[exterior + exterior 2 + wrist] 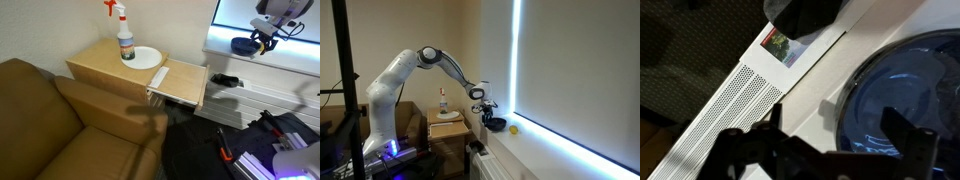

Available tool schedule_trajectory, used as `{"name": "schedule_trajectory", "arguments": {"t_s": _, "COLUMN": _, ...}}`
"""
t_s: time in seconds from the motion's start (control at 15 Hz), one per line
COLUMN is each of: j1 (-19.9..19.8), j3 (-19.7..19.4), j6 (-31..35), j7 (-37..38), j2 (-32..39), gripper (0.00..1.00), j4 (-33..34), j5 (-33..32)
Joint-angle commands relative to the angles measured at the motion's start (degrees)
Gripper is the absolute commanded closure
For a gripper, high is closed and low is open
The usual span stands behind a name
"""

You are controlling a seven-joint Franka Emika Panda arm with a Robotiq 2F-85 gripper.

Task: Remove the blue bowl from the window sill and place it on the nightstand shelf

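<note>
My gripper should next move slightly down over the blue bowl's edge nearest the perforated panel (251,52), which is between its open fingers, and close there.
The blue bowl (243,45) sits on the white window sill (285,58) near its end, below the bright pane; it also shows in an exterior view (496,124). My gripper (263,40) hangs just over the bowl. In the wrist view the gripper (838,140) is open and straddles the rim of the bowl (902,95), with one finger outside over the sill (805,85) and the other over the bowl's inside. The nightstand shelf (183,82), a light-wood pull-out board, sticks out from the nightstand and has a white strip-like object on it.
On the nightstand top stand a spray bottle (125,40) and a white plate (143,57). A brown couch (60,120) is beside it. A black object (225,80) lies on a lower ledge. A perforated white panel (710,110) runs below the sill. A small yellow thing (515,129) lies on the sill.
</note>
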Motion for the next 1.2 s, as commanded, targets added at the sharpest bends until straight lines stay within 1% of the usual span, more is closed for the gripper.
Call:
{"name": "schedule_trajectory", "arguments": {"t_s": 0.0, "j1": -0.41, "j3": 0.39, "j6": -0.14, "j7": 1.41, "j2": 1.25, "gripper": 0.0, "j4": 1.37, "j5": -0.74}}
{"name": "schedule_trajectory", "arguments": {"t_s": 0.13, "j1": -0.98, "j3": 0.8, "j6": 0.07, "j7": 1.33, "j2": 2.59, "gripper": 0.0, "j4": 2.56, "j5": -0.24}}
{"name": "schedule_trajectory", "arguments": {"t_s": 0.27, "j1": -1.4, "j3": 0.71, "j6": 1.2, "j7": 3.56, "j2": 5.44, "gripper": 0.0, "j4": 4.34, "j5": 0.6}}
{"name": "schedule_trajectory", "arguments": {"t_s": 0.33, "j1": -1.61, "j3": 0.76, "j6": 1.79, "j7": 4.43, "j2": 5.79, "gripper": 0.0, "j4": 4.49, "j5": 1.0}}
{"name": "schedule_trajectory", "arguments": {"t_s": 0.4, "j1": -0.84, "j3": 0.41, "j6": 0.66, "j7": 3.56, "j2": 3.51, "gripper": 0.0, "j4": 2.65, "j5": -0.47}}
{"name": "schedule_trajectory", "arguments": {"t_s": 0.47, "j1": -0.99, "j3": 0.4, "j6": 0.99, "j7": 4.12, "j2": 4.23, "gripper": 0.0, "j4": 2.91, "j5": -0.41}}
{"name": "schedule_trajectory", "arguments": {"t_s": 0.53, "j1": -1.12, "j3": 0.46, "j6": 1.67, "j7": 4.06, "j2": 4.48, "gripper": 0.25, "j4": 3.09, "j5": -0.32}}
{"name": "schedule_trajectory", "arguments": {"t_s": 0.6, "j1": -1.28, "j3": 0.7, "j6": 1.28, "j7": 3.95, "j2": 4.54, "gripper": 0.26, "j4": 3.31, "j5": -0.22}}
{"name": "schedule_trajectory", "arguments": {"t_s": 0.73, "j1": -1.64, "j3": 1.33, "j6": 1.1, "j7": 3.22, "j2": 4.25, "gripper": 0.4, "j4": 3.33, "j5": 0.12}}
{"name": "schedule_trajectory", "arguments": {"t_s": 0.8, "j1": -1.32, "j3": 1.09, "j6": 1.21, "j7": 3.65, "j2": 4.38, "gripper": 0.48, "j4": 3.34, "j5": -0.12}}
{"name": "schedule_trajectory", "arguments": {"t_s": 0.87, "j1": -1.54, "j3": 1.45, "j6": 1.24, "j7": 3.35, "j2": 4.23, "gripper": 0.54, "j4": 3.18, "j5": 0.17}}
{"name": "schedule_trajectory", "arguments": {"t_s": 0.93, "j1": -1.69, "j3": 1.66, "j6": 1.18, "j7": 3.24, "j2": 4.25, "gripper": 0.62, "j4": 3.14, "j5": 0.35}}
{"name": "schedule_trajectory", "arguments": {"t_s": 1.0, "j1": -1.8, "j3": 1.73, "j6": 1.06, "j7": 3.33, "j2": 4.39, "gripper": 0.68, "j4": 3.17, "j5": 0.45}}
{"name": "schedule_trajectory", "arguments": {"t_s": 1.13, "j1": -1.97, "j3": 1.63, "j6": 0.91, "j7": 3.87, "j2": 4.59, "gripper": 0.82, "j4": 3.32, "j5": 0.69}}
